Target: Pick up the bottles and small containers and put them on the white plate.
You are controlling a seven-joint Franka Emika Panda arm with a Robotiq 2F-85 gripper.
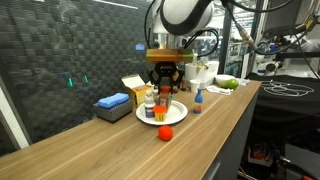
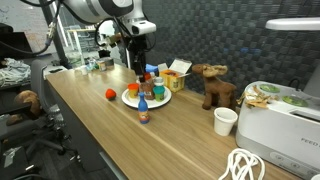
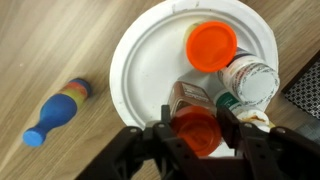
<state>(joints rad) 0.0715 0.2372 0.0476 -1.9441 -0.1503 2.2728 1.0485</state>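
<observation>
The brown bottle needs to go farther over the plate with my gripper, toward the orange-lidded container (image 3: pixel 212 45). My gripper should release it on the bare patch (image 3: pixel 191 74) beside that container, since there is space there.
The white plate (image 3: pixel 140 60) holds an orange-lidded container (image 3: pixel 212 45), a clear-lidded jar (image 3: pixel 255 82), a brown spice bottle (image 3: pixel 187 97) and a green-capped bottle (image 3: pixel 228 102). My gripper (image 3: pixel 196 118) hangs over the plate's near edge, its fingers closed on either side of an orange-capped bottle (image 3: pixel 197 138). A small blue, yellow and red bottle (image 3: pixel 57 108) stands on the wooden table to the right of the plate. Both exterior views show the gripper (image 1: pixel 163 78) (image 2: pixel 137 66) above the plate (image 1: pixel 175 116) (image 2: pixel 129 99).
A red ball (image 1: pixel 166 133) (image 2: pixel 110 95) lies near the plate. A box with a folded blue cloth on it and a yellow box (image 1: pixel 133 86) stand behind it. A toy moose (image 2: pixel 215 87), a white cup (image 2: pixel 225 121), a white appliance (image 2: pixel 280 118) and a cable (image 2: pixel 245 165) are further along the table.
</observation>
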